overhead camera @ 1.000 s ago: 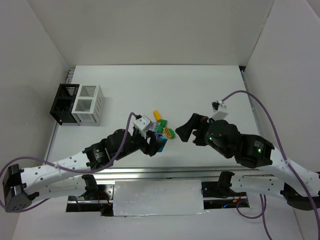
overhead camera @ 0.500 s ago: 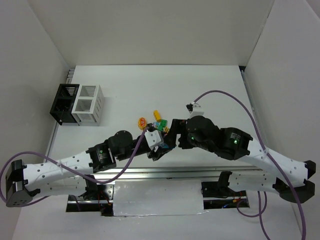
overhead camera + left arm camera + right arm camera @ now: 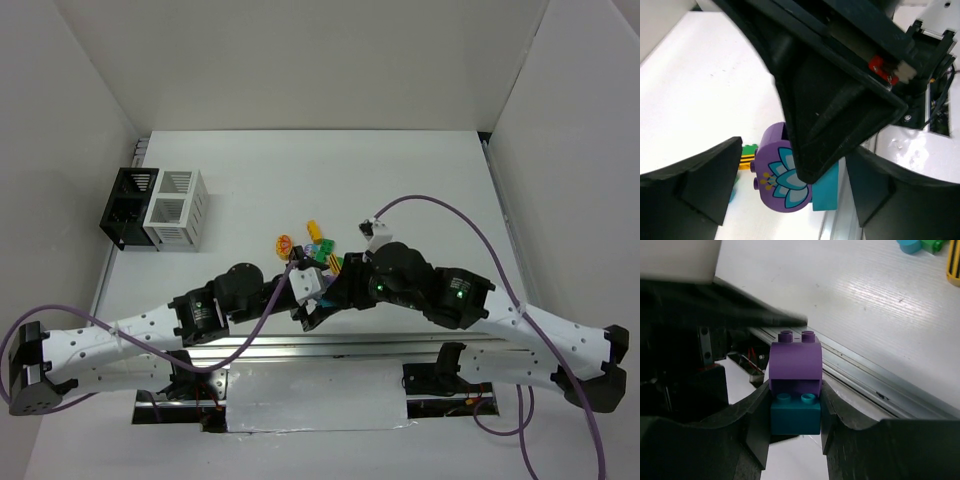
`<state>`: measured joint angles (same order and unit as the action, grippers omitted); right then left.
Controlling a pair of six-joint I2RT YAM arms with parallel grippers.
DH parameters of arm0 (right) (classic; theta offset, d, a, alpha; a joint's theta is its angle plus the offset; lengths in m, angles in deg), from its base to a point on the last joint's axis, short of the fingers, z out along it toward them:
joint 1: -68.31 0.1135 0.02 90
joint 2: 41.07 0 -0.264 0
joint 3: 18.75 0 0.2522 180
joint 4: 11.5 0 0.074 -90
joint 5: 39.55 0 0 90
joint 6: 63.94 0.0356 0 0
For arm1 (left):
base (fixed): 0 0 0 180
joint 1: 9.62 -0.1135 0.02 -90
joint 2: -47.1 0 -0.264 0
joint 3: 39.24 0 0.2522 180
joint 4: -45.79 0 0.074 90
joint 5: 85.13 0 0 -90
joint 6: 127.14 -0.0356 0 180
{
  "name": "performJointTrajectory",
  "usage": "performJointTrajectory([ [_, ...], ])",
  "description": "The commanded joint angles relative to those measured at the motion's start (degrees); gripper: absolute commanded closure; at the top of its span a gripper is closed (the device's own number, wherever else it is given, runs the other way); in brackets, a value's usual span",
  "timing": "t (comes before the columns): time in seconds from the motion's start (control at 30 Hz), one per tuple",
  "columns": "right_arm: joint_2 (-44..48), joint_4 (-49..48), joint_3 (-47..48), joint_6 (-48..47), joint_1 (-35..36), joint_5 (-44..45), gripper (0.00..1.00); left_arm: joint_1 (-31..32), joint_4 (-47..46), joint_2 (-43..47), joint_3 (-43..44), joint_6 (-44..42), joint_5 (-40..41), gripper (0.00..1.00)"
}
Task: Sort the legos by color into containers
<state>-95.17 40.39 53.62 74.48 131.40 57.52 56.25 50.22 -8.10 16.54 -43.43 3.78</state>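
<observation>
The left gripper next pulls away from the pair, turns to face the studded end, then moves in around it, since my right gripper's finger overlaps the purple brick (image 3: 795,360).
A purple brick (image 3: 795,360) is stuck to a teal brick (image 3: 795,412), and my right gripper (image 3: 795,416) is shut on the teal one, fingers (image 3: 757,425) pressing both its sides. In the left wrist view the purple brick (image 3: 780,180) shows a flower print, with the teal brick (image 3: 826,192) beside it. My left gripper (image 3: 790,195) stands open around this pair, its fingers (image 3: 700,190) apart from it. From above, both grippers meet near the table's front edge (image 3: 320,295). Yellow (image 3: 313,231), orange (image 3: 284,243) and green (image 3: 325,247) legos lie behind them. The black (image 3: 128,205) and white (image 3: 175,208) containers stand far left.
A yellow-and-black striped brick (image 3: 746,162) and a green one (image 3: 750,149) lie just past the left fingers. The metal rail (image 3: 875,385) of the table's front edge runs under the right gripper. White walls close in the table on three sides.
My right arm swung left to the left gripper and shut on the purple-and-teal pair held there. The left jaws have widened a little.
</observation>
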Motion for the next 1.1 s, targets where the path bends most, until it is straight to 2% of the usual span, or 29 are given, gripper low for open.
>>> performJointTrajectory([
  [0.0,4.1,-11.3,-4.2,-5.0,0.1,-0.4,1.0,0.0,-3.3,1.0,3.4,2.3,0.8,0.01],
  [0.07,5.2,-12.8,-6.4,-6.5,-2.3,0.4,1.0,0.0,-1.2,1.0,4.5,4.4,0.8,0.0],
  [0.13,6.7,-14.2,-7.8,-9.6,-4.7,1.5,1.0,0.0,2.3,1.6,6.6,9.3,5.5,0.01],
  [0.17,7.9,-14.7,-9.2,-10.7,-8.3,1.4,1.0,0.0,3.6,2.1,8.1,11.3,7.4,0.0],
  [0.27,10.8,-19.4,-13.4,-15.8,-15.5,-7.6,1.0,-0.5,10.6,4.4,11.8,20.5,16.4,0.0],
  [0.3,11.4,-22.3,-14.4,-17.1,-19.2,-15.2,1.0,-1.2,13.3,4.6,13.3,23.0,18.0,0.0],
  [0.33,11.7,-23.3,-15.3,-21.1,-20.5,-20.1,1.0,-3.7,17.7,4.5,16.1,26.6,15.6,0.0],
  [0.43,11.9,-25.3,-14.7,-26.4,-21.2,-35.4,1.0,-8.5,22.8,2.0,20.0,31.2,7.2,0.0],
  [0.53,12.4,-22.2,-10.6,-32.1,-21.2,-43.1,1.0,-12.2,25.2,-0.1,23.0,30.4,-9.8,0.01],
  [0.63,15.0,-21.2,-9.1,-34.8,-21.3,-48.3,1.0,-12.3,22.6,0.2,22.0,29.8,-16.5,0.01],
  [0.73,15.4,-20.6,-7.1,-34.9,-21.4,-51.3,1.0,-12.3,22.5,-0.3,21.7,29.0,-24.1,0.0],
  [0.77,14.5,-19.9,-6.6,-34.8,-21.5,-50.4,1.0,-12.3,21.5,-0.4,21.1,28.9,-30.0,0.01],
  [0.87,12.9,-18.9,-5.3,-35.3,-21.5,-51.4,1.0,-12.3,16.8,0.3,18.2,27.7,-37.5,0.0],
  [0.97,12.1,-18.4,-4.4,-35.7,-21.5,-55.1,1.0,-12.3,13.9,2.3,15.2,28.4,-36.6,0.0],
  [1.07,11.9,-18.7,-4.3,-35.0,-21.5,-54.5,1.0,-12.3,12.3,1.9,14.7,29.0,-37.9,0.01],
])
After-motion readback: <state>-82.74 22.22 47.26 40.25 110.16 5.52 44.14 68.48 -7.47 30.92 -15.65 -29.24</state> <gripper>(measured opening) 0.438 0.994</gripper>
